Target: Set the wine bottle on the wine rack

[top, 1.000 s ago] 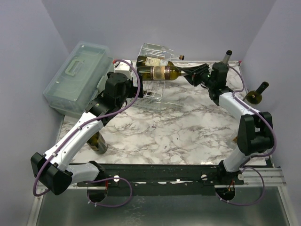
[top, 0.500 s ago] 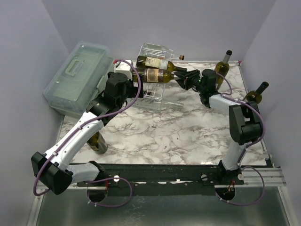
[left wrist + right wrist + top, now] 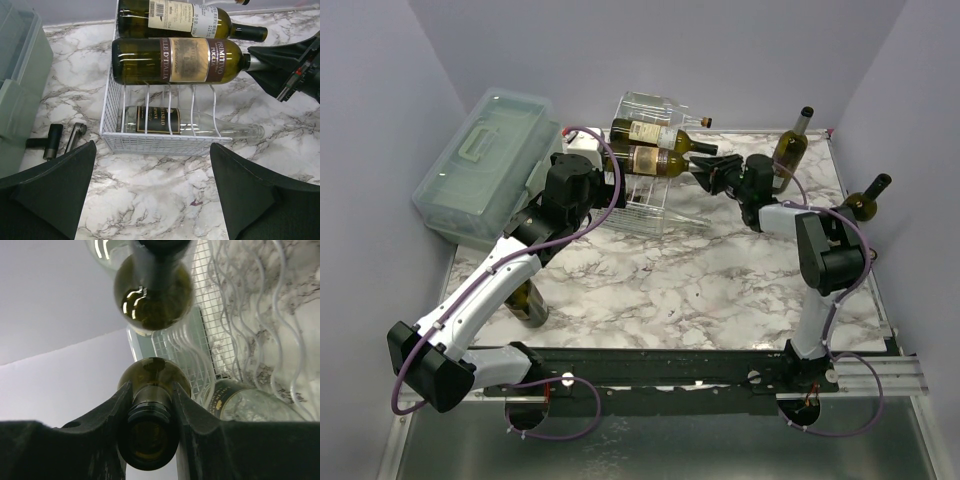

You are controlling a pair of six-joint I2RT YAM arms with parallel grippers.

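My right gripper lowers the bottle slightly onto the upper shelf's wavy wires next and releases its neck, because a gap still shows beneath the bottle's body.
The wine rack [image 3: 645,190] of white wire stands at the back middle. A dark green wine bottle [image 3: 655,160] with a gold label [image 3: 187,60] lies across the rack's upper tier. My right gripper [image 3: 708,172] is shut on its neck [image 3: 150,407] from the right, and it also shows in the left wrist view [image 3: 272,67]. Another dark bottle [image 3: 175,14] lies behind the gold-labelled bottle on the upper tier, and a clear bottle [image 3: 192,122] lies on the lower tier. My left gripper [image 3: 153,146] is wide open and empty, hovering over the table in front of the rack.
A pale-green lidded storage box [image 3: 485,165] sits at the back left. Two green bottles [image 3: 790,142] [image 3: 863,202] stand at the right. A dark bottle [image 3: 530,302] stands under the left arm. Small black and metal pieces [image 3: 55,141] lie left of the rack.
My right gripper has moved left with the bottle, sliding it further onto the rack's upper tier. The left arm has not moved.
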